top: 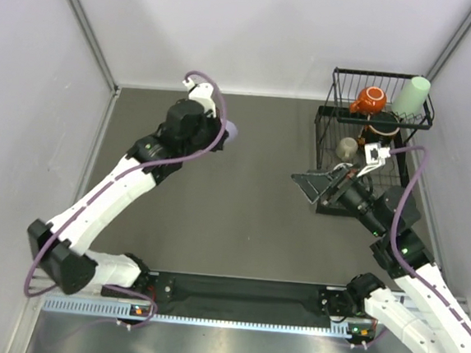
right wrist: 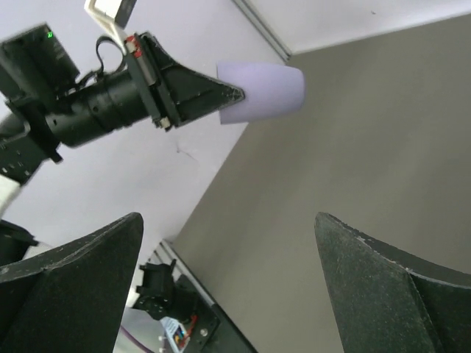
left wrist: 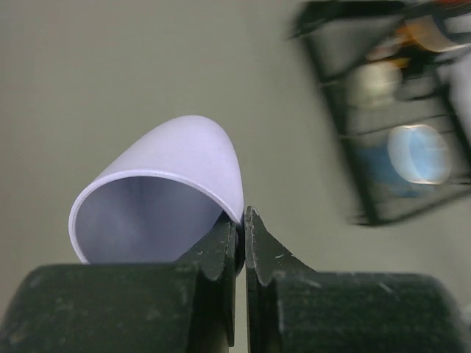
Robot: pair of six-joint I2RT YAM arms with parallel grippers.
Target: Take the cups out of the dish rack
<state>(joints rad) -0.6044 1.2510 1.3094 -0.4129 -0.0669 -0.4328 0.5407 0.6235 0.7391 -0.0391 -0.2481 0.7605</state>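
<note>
The grey far corner of the table is empty. Next I need to swing my left gripper to the left in the top view and lower the lavender tumbler [left wrist: 169, 191] there.
My left gripper [left wrist: 243, 220] is shut on the rim of the lavender tumbler [left wrist: 169, 191], one finger inside the cup and one outside. It holds the cup tilted above the table's far left-middle [top: 229, 131]; the right wrist view shows that tumbler [right wrist: 265, 92] too. My right gripper [top: 313, 183] stands wide open and empty beside the dish rack [top: 368, 72], just left of its lower tier. An orange mug [top: 371, 98] and a pale green tumbler [top: 412, 97] sit in the raised basket. A small beige mug [top: 348, 147] is on the lower tier. A blue mug [left wrist: 416, 154] shows blurred inside the rack [left wrist: 342, 147].
The rack stands in the far right corner against white walls. A grey table surface [top: 248, 219] lies between the two arms. The black base rail [top: 242, 291] runs along the near edge.
</note>
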